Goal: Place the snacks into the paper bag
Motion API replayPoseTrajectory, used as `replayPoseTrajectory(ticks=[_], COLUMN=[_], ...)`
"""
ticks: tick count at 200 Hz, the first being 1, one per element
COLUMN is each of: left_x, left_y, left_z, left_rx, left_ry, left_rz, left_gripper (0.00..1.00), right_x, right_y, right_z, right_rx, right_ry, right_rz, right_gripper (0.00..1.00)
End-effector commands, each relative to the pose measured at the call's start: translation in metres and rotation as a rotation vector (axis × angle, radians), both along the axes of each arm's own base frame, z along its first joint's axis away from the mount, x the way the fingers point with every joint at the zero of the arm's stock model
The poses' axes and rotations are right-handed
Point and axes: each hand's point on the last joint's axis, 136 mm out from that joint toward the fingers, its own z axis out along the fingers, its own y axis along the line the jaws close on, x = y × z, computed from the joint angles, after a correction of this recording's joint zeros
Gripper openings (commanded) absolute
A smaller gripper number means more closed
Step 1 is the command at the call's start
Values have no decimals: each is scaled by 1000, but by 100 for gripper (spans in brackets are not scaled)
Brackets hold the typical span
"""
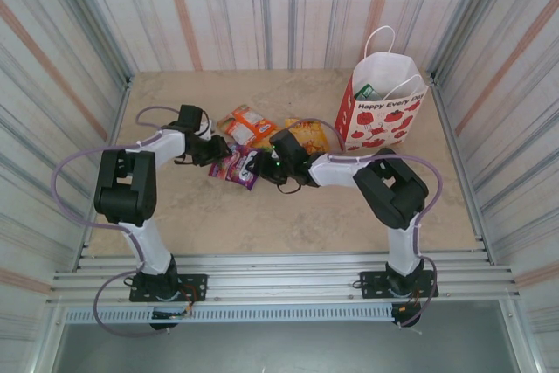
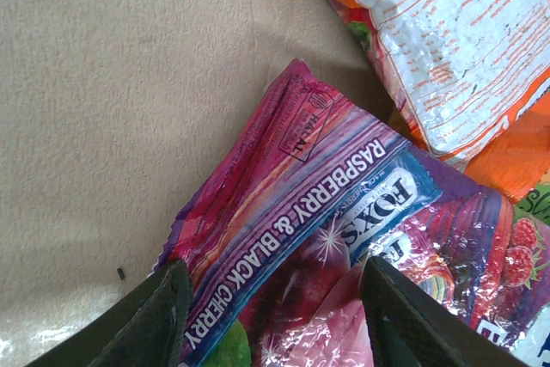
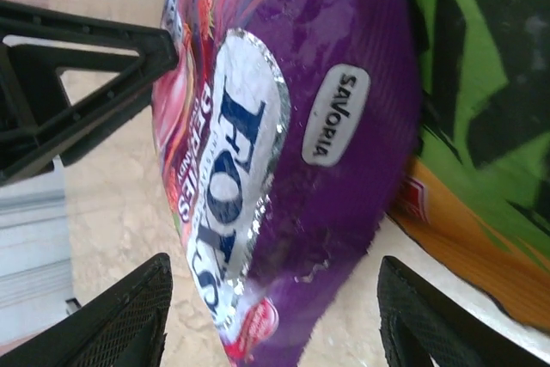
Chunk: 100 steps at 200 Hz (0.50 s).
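Observation:
My right gripper eases toward my left gripper to the purple packet's near end and closes next, since the open fingers are on either side of that end.
A purple Fox's snack packet [image 1: 234, 166] lies on the table between my two grippers. In the left wrist view the packet [image 2: 326, 212] spreads under and between the wide-apart fingers of my left gripper [image 2: 275, 320], which is open. The right gripper [image 3: 275, 315] is also open, its fingers straddling the packet's [image 3: 326, 169] near end with a gap on each side. A left gripper finger [image 3: 86, 83] touches the packet's far edge. An orange packet [image 1: 246, 124] and a yellow one [image 1: 307, 135] lie just behind. The paper bag [image 1: 384, 115] stands upright at the back right.
A green packet [image 1: 364, 91] peeks from the bag's open top. Corrugated walls [image 1: 87, 85] close in the table on three sides. A green and orange packet [image 3: 481, 66] lies right beside the purple one. Bare tabletop [image 1: 262, 216] lies in front of the grippers.

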Motion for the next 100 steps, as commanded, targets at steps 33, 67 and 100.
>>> replayPoseTrajectory(ticks=[33, 67, 100], left_x=[-6, -7, -7], left_y=[-6, -8, -11], left_z=[-12, -12, -12], left_rx=[0, -8, -16], left_ry=[32, 34, 38], left_rz=[-26, -29, -34], left_gripper=[56, 56, 56], right_x=[21, 28, 35], right_y=[28, 36, 44], right_z=[16, 20, 18], right_rx=[149, 169, 182], right_ry=[-2, -17, -13], right_rz=[-19, -20, -13], right_gripper=[58, 56, 56])
